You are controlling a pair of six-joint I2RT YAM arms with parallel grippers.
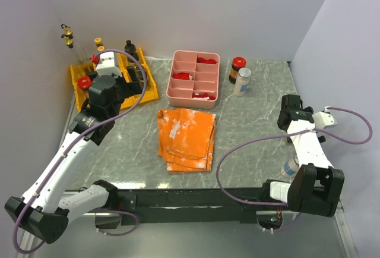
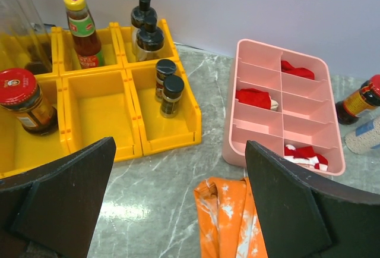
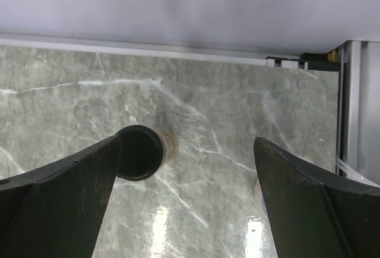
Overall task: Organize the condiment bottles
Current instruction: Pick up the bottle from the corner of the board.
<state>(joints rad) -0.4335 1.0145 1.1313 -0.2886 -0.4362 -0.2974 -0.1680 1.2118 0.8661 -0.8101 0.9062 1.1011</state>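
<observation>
The right gripper lowers and shifts sideways around the cap next, as the round black cap (image 3: 140,153) stands below it and to its left in the wrist view.
Yellow bins (image 2: 101,112) at the back left hold a red-lidded jar (image 2: 21,100), two yellow-capped sauce bottles (image 2: 83,29), two tall black-capped bottles (image 2: 148,32) and two small black-capped jars (image 2: 167,85). A red-capped jar (image 1: 238,69) and a silver-capped white bottle (image 1: 242,81) stand right of the pink tray (image 1: 193,97). My left gripper (image 2: 181,210) is open and empty, high over the table before the bins. My right gripper (image 3: 187,198) is open, pointing down, with a black-capped bottle (image 3: 139,151) standing by its left finger (image 3: 59,198). A white bottle (image 1: 290,167) with a blue label stands near the right arm's base.
The pink divided tray (image 2: 261,151) holds red pieces. An orange folded cloth (image 1: 187,138) lies mid-table in front of it. Walls close the back and both sides. A metal frame rail (image 3: 356,103) runs along the table's right edge.
</observation>
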